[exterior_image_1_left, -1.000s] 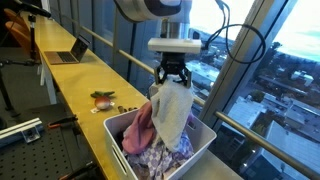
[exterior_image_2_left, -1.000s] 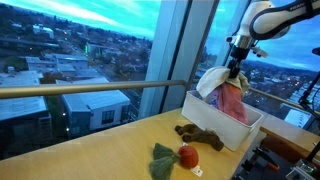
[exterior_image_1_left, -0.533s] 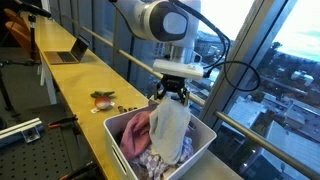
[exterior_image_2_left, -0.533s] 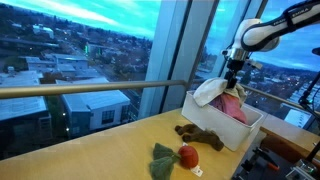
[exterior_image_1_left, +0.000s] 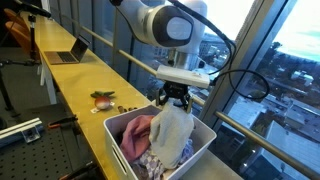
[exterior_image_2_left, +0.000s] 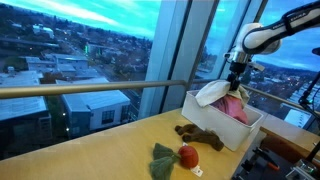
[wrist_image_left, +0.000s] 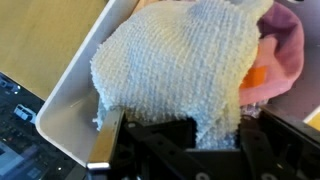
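I need to pull the cloth above the bin toward the window-side rim with my gripper, then across toward the pink garment (exterior_image_1_left: 137, 133), and let go of it, because the cloth's lower folds hang inside.
My gripper (exterior_image_1_left: 174, 98) hangs over a white bin (exterior_image_1_left: 117, 152) and is shut on the top of a white knitted cloth (exterior_image_1_left: 171, 132). The cloth droops into the bin on top of a pink garment (exterior_image_1_left: 137, 133) and a patterned purple one (exterior_image_1_left: 158, 166). In an exterior view the gripper (exterior_image_2_left: 236, 81) holds the cloth (exterior_image_2_left: 211, 94) just above the bin (exterior_image_2_left: 212, 124). In the wrist view the cloth (wrist_image_left: 170, 65) fills the middle, pinched between the fingers at the gripper (wrist_image_left: 205, 135), with the pink garment (wrist_image_left: 285, 55) to the right and the bin rim (wrist_image_left: 62, 100) at left.
On the yellow table (exterior_image_2_left: 100, 150) in front of the bin lie a brown plush toy (exterior_image_2_left: 200, 135) and a red and green toy (exterior_image_2_left: 176, 157). A laptop (exterior_image_1_left: 66, 54) sits far down the counter. Large windows with a railing (exterior_image_2_left: 90, 90) stand right behind the bin.
The gripper has come down with the white cloth, so more of the cloth now rests inside the bin. The jaws stayed shut on it.
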